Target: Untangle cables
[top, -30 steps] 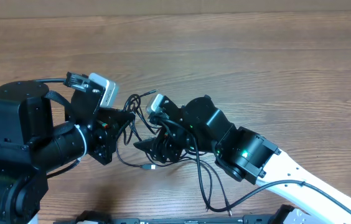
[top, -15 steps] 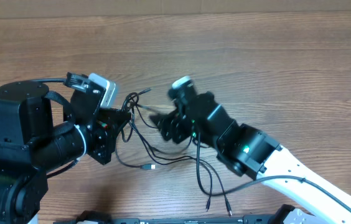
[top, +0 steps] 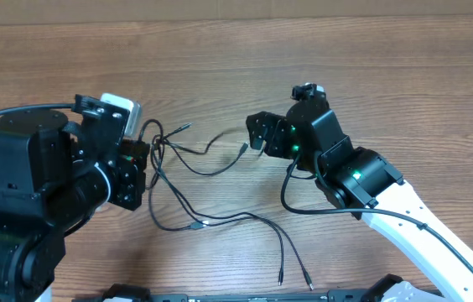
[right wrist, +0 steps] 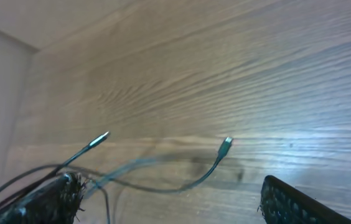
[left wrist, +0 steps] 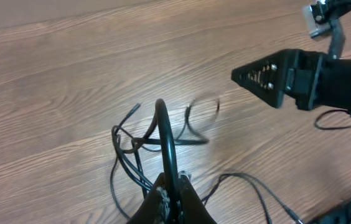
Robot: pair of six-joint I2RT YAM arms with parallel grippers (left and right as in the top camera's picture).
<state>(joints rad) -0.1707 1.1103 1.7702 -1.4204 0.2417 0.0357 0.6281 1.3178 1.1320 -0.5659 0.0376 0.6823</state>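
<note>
My left gripper moves to the right in the overhead view, over the fanned cable pieces, next and releases the cable loop, since bare wood shows between them.
The thin black cables (top: 174, 197) lie spread on the wooden table between the arms. Several strands fan out from my left gripper (top: 142, 159). One strand (top: 211, 166) curves right, and its plug (top: 243, 148) lies just left of my right gripper (top: 257, 138). Two long strands end in plugs (top: 293, 283) near the front edge. My left gripper (left wrist: 174, 186) is shut on a cable loop (left wrist: 165, 134) that stands up from its jaws. My right gripper (right wrist: 169, 208) is wide open above the table, holding nothing. A blurred strand with a plug (right wrist: 226, 144) lies beneath it.
The right arm's own thicker wire (top: 304, 205) loops over the table beside its wrist. In the left wrist view the right gripper's finger (left wrist: 269, 76) hangs at the upper right. Bare wooden table (top: 345, 59) stretches behind both arms.
My right gripper has lifted off the tangle, moved right and back, and opened, letting a strand go. That strand now lies stretched to the right. The left gripper has shifted slightly left, still shut.
</note>
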